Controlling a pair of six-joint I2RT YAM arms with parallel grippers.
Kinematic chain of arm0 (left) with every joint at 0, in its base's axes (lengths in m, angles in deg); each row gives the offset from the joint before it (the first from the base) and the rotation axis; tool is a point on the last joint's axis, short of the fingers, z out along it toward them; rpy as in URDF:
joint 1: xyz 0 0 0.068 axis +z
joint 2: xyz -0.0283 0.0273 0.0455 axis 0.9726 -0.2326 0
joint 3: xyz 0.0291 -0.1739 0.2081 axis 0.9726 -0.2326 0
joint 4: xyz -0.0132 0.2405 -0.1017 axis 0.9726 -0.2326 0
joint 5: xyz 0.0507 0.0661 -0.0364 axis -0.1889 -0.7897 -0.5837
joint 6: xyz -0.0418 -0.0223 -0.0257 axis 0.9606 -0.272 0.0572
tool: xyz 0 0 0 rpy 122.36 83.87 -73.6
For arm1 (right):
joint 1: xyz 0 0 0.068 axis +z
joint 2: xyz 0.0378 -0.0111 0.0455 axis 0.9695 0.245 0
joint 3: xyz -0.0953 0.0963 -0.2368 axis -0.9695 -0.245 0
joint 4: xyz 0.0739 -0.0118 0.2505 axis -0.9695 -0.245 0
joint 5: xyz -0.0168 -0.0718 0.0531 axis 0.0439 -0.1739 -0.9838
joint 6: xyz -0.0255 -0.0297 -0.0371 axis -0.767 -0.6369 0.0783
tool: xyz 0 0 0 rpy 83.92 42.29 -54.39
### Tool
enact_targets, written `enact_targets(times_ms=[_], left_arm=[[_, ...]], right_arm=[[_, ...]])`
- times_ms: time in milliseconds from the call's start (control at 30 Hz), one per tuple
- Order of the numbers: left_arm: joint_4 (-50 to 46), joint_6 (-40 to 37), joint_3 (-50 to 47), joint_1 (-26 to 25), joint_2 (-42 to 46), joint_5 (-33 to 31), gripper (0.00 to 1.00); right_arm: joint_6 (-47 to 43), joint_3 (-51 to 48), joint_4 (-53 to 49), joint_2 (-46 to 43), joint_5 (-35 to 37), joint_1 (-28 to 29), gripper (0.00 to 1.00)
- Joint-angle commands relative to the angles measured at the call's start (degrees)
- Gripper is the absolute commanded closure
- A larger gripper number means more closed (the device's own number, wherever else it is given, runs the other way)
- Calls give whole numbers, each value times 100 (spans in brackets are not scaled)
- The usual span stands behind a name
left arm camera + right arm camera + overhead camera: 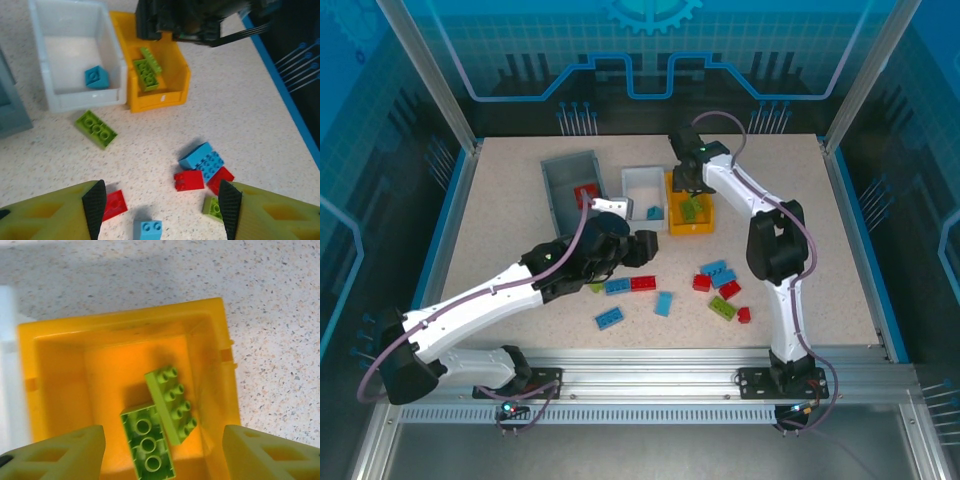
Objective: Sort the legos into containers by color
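Note:
My left gripper moves left and down onto the red brick on the table to its left next, as the dark grey container [560, 180] holds red.
My right gripper [691, 186] [162, 455] hangs open over the yellow-orange container [678, 226] [60, 390], nothing between its fingers. Two lime green legos [170, 397] [692, 208] lie in that bin, one leaning on the other. The white container [642, 180] [75, 97] holds one blue lego [96, 77]. A red lego [585, 193] sits in the dark grey container [560, 180]. My left gripper [642, 250] [162, 210] is open above the table, over loose legos: a red one [114, 205], a blue one [150, 230], another red [189, 180] and a blue pair [202, 159].
More loose bricks lie scattered at the table's front middle: blue [611, 319], blue [663, 303], lime green [722, 307], red [744, 315]. A lime green brick [95, 129] lies just in front of the white bin. The three bins stand side by side at the back.

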Motion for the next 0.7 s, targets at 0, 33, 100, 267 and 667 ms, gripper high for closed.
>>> enact_targets(times_ms=[0,33,100,267,667], left_arm=[[-744,574,-29,203,58,-210,37],[-916,740,-103,274,80,-217,38],[-1125,991,-297,384,181,-214,40],[-1919,1955,-914,948,552,-253,41],[-1403,5097,-2552,3198,725,857,33]], right_arm=[[-149,-27,96,-877,114,310,37],[-188,-144,206,-1118,132,387,37],[-289,-480,493,-1624,146,558,37],[-923,-2478,2135,-3321,-717,1123,34],[-1558,-5633,4090,-5116,-3516,2343,25]])
